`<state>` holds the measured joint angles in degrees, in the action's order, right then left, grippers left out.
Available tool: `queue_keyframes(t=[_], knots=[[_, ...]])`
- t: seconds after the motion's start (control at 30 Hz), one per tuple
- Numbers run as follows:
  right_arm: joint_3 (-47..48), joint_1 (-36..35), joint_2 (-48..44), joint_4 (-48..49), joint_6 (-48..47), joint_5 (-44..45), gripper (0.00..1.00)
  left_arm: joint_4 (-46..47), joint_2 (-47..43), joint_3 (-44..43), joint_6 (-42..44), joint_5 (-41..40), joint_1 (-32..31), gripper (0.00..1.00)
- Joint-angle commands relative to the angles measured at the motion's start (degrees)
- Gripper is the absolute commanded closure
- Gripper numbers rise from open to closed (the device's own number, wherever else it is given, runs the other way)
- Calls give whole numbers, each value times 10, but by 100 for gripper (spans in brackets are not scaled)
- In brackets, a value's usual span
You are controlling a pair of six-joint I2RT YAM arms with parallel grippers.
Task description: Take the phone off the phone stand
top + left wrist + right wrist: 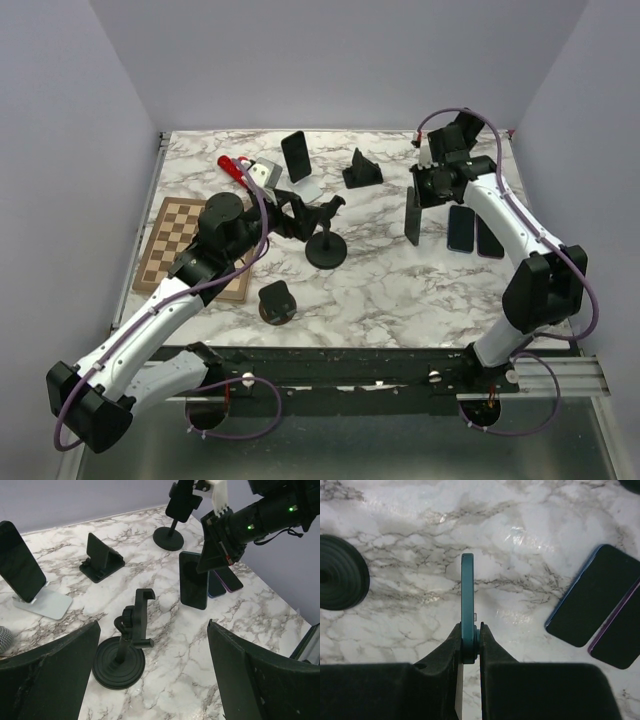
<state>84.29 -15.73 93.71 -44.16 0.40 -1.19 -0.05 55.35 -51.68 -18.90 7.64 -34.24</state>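
Observation:
The right gripper moves down and tilts toward the flat phones next, laying the teal phone (412,217) flat, since it hangs upright and bare marble shows beside them.
My right gripper (470,627) is shut on the top edge of a teal phone (467,595), which hangs upright with its lower edge well above the marble. From above, the phone (412,217) stands clear of every stand, just left of two phones lying flat. My left gripper (153,625) is open, with its fingers (50,675) wide apart and nothing between them. It hovers over an empty black clamp stand (122,655) on a round base (326,251). Another dark phone (20,562) leans on a white stand (47,604) at the back left.
Two phones (460,228) (489,237) lie flat at the right. A black wedge stand (362,170) sits at the back, and a small round stand (277,302) sits near the front. A chessboard (165,235) and a red microphone (233,168) are on the left. A further stand (169,537) stands far back.

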Motion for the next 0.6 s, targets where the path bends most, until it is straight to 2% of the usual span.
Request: queue_keyframes(t=[0.0, 0.1, 0.27, 0.47, 0.57], knots=[[35, 21, 31, -87, -9, -70, 99, 2, -23, -3, 0, 7, -14, 5], [48, 79, 62, -97, -10, -158, 99, 5, -36, -3, -3, 13, -15, 4], [53, 124, 103, -92, -20, -223, 99, 4, -46, -1, 7, -2, -25, 5], [81, 141, 176, -101, -40, -218, 99, 1, -37, -8, 3, 15, -30, 5], [90, 148, 220, -103, -44, -187, 99, 1, -47, 0, 28, -25, -40, 5]])
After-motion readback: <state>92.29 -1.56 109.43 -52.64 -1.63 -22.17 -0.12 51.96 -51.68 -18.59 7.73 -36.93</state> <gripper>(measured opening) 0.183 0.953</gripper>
